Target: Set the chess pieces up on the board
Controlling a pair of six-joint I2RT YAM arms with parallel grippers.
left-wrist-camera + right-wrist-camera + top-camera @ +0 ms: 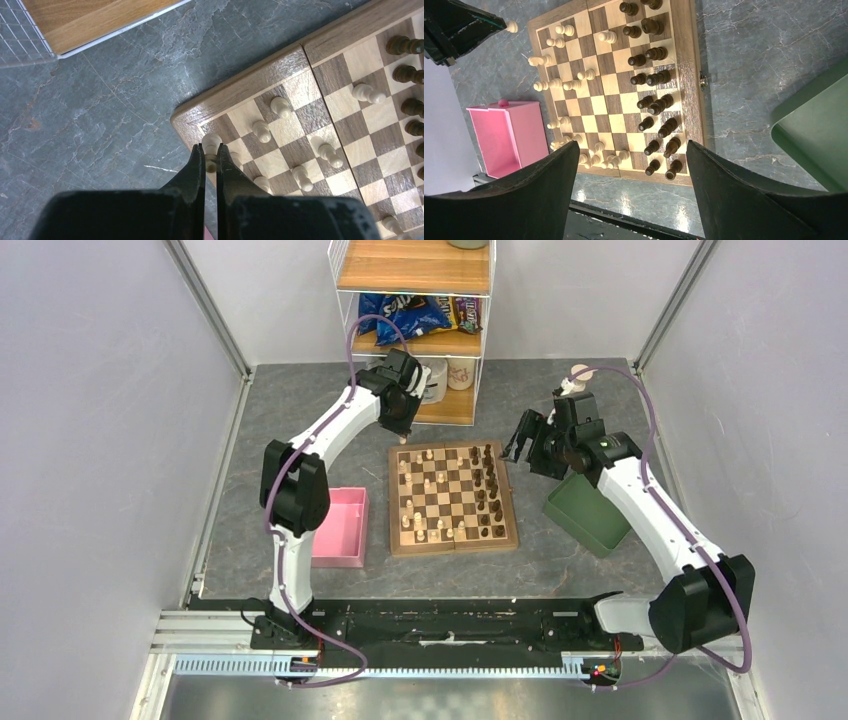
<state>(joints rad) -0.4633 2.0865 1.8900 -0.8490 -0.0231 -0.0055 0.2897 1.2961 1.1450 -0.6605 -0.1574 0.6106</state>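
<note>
My left gripper has the cream piece above the dark square at the board's far corner [405, 456] [220, 129]. That square is still empty, so my left gripper will lower the piece onto it next.
The wooden board [453, 547] lies mid-table. Cream pieces [412, 492] stand loosely over its left half. Dark pieces [491, 490] stand in two columns on its right side. My left gripper [403, 438] hangs over the board's far left corner, shut on a cream piece [212, 142] that sticks out past its fingertips [199, 155]. The piece is over the corner square of the board [240, 90]. My right gripper [520, 446] is open and empty, raised beside the board's far right corner. In its wrist view the whole board [684, 50] lies beyond the gripper [632, 147].
A pink tray [340, 530] sits left of the board and a green tray [585, 510] sits to the right. A wire shelf [420, 320] with snack bags and mugs stands behind the board. Grey walls close in both sides.
</note>
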